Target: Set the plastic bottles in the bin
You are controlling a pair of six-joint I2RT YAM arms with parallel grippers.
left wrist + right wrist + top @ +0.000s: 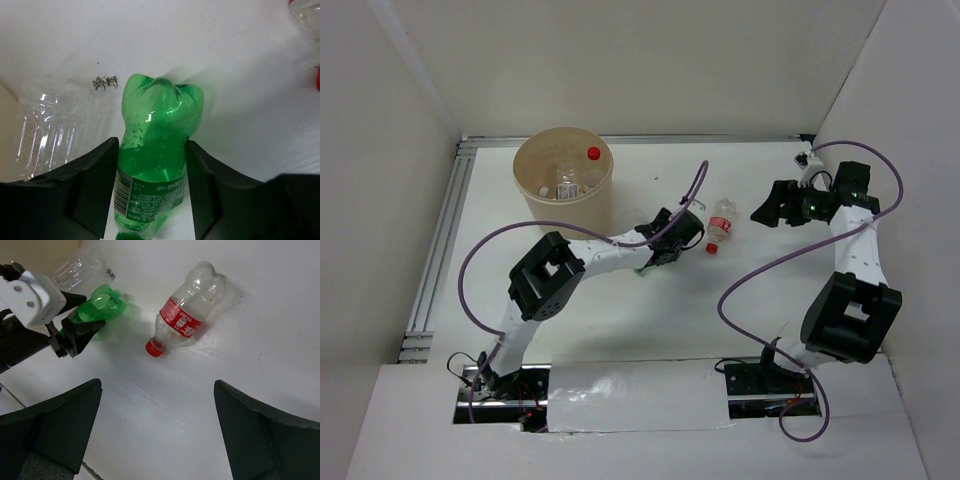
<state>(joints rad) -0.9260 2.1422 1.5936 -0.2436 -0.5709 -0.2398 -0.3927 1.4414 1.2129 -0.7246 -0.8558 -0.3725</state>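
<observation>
I will raise my left gripper for the bin's high rim, carry the bottle left in the top view over the bin's opening (560,170) and release it.
A green bottle (156,145) lies on the white table, and my left gripper (152,145) is shut on it, a finger pressing each side. In the top view this gripper (660,248) sits right of the tan bin (535,205), with a bit of green bottle (642,268) showing under it. A clear bottle with a red cap and label (720,226) lies right of it and also shows in the right wrist view (187,312). Another clear bottle (45,130) lies left of the green one, by the bin. My right gripper (157,430) is open and empty above the table.
The bin holds several bottles, one with a red cap (593,153). White walls close in the table on three sides, and a metal rail (440,240) runs along the left edge. A purple cable (760,270) loops from the right arm.
</observation>
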